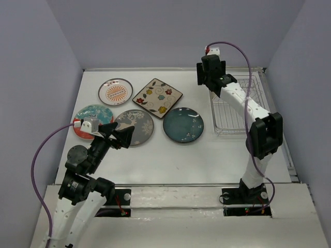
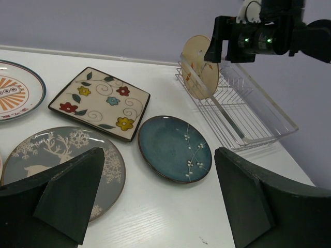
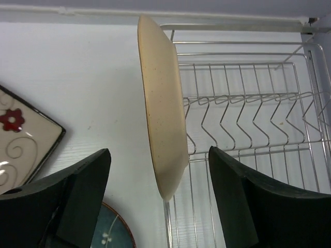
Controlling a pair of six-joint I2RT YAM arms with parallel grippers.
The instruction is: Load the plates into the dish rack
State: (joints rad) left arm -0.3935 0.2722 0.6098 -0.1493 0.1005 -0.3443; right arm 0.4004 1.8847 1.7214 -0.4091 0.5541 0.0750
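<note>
My right gripper turns next, going back and down onto the grey deer plate's rim (image 1: 152, 127) facing the teal-blue plate, since the cream bird plate stands racked.
The cream bird plate (image 2: 199, 67) stands on edge at the left end of the silver dish rack (image 1: 235, 111), seen edge-on in the right wrist view (image 3: 163, 119). My right gripper (image 3: 159, 155) is open above it, a jaw on each side, neither touching. My left gripper (image 1: 121, 137) is open and empty above the table by the grey deer plate (image 1: 135, 126). The orange-sunburst plate (image 1: 115, 92), square floral plate (image 1: 158, 97), dark teal-blue plate (image 1: 183, 124) and teal-and-red plate (image 1: 93, 119) lie flat on the table.
The rack's prongs (image 3: 248, 108) to the right of the cream plate hold nothing. The rack sits right on the table (image 2: 279, 121), near its right edge. Grey walls close in the table on three sides.
</note>
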